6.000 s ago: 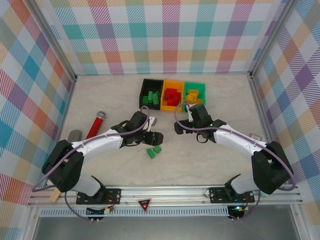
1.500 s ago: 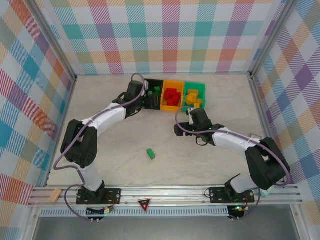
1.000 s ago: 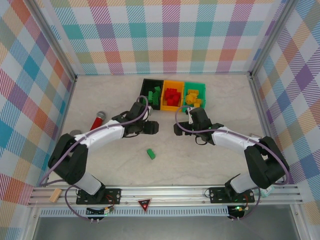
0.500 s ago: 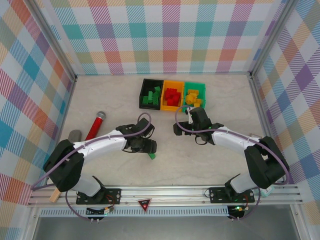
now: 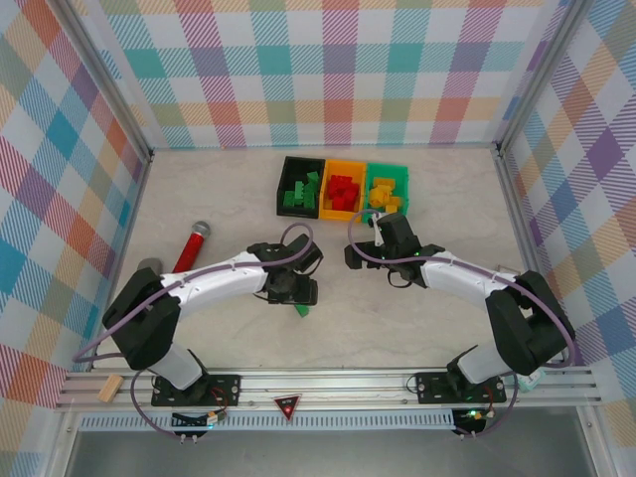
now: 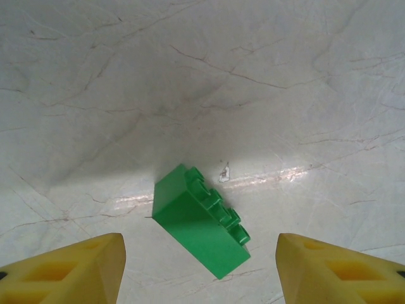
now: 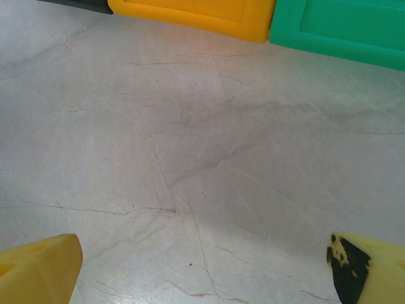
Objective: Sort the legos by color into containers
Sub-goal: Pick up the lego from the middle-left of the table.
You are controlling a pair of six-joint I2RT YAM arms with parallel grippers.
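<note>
The green lego (image 6: 200,223) lies below, between the spread fingers of my left gripper, so next they will go down past the lego's studded side and opposite side, then close.
One green lego (image 5: 301,309) lies loose on the table, and in the left wrist view this green brick (image 6: 199,221) rests tilted with its studs facing right. My left gripper (image 5: 296,294) hovers just over it, open (image 6: 199,275), its yellow fingers (image 6: 69,269) on both sides and apart from it. The containers stand in a row at the back: the black bin (image 5: 282,189) holds green legos, the orange bin (image 5: 343,164) red ones, the green bin (image 5: 388,166) yellow ones. My right gripper (image 5: 360,254) is open (image 7: 202,275) over bare table in front of the orange bin (image 7: 196,12) and the green bin (image 7: 342,28).
A red-and-grey microphone-like stick (image 5: 191,248) and a grey cylinder (image 5: 149,266) lie at the left. A small wooden block (image 5: 109,388) sits on the front rail. Plaid walls close in the left, back and right sides.
My left arm swung back from the black bin to the loose green lego and now sits over it. One of the two green legos seen earlier is gone from the table. The right arm stayed put.
</note>
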